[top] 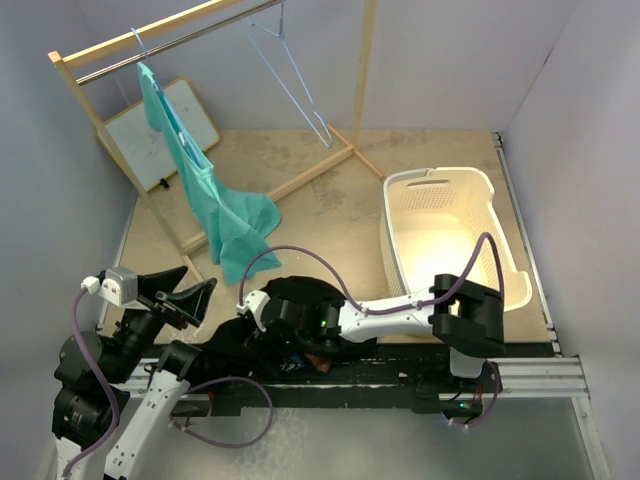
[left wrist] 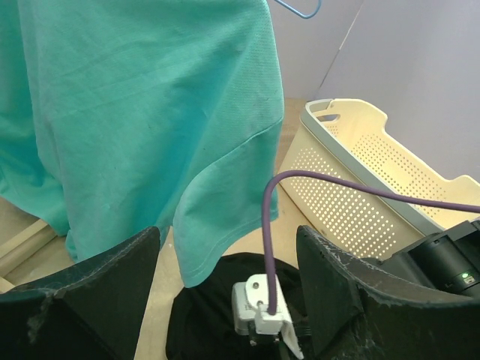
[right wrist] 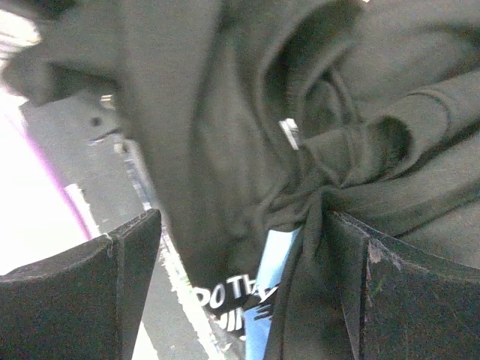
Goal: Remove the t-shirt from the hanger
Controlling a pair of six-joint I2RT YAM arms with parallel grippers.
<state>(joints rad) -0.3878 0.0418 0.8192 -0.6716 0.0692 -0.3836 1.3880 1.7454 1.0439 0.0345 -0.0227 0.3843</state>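
I should ease my right gripper toward the right in the wrist view and close on the gathered black fold (right wrist: pixel 321 201), which lies between its fingers toward that side.
A teal t-shirt (top: pixel 195 175) hangs from a light blue hanger (top: pixel 138 45) on the rack's rail at the far left; its hem drapes onto the table. In the left wrist view the teal t-shirt (left wrist: pixel 150 112) fills the upper left. My left gripper (top: pixel 185 290) (left wrist: pixel 229 292) is open and empty, near and below the hem. A black t-shirt (top: pixel 300 320) (right wrist: pixel 300 112) lies crumpled at the table's near edge. My right gripper (top: pixel 262 310) (right wrist: pixel 240 292) hovers over it with the jaws wide apart and black cloth between them.
An empty blue hanger (top: pixel 295 80) hangs further right on the wooden rack (top: pixel 110 140). A cream laundry basket (top: pixel 505 235) (left wrist: pixel 360 172) stands at the right. A whiteboard (top: pixel 165 130) leans behind the rack. The right wrist's purple cable (left wrist: pixel 337 187) crosses the left wrist view.
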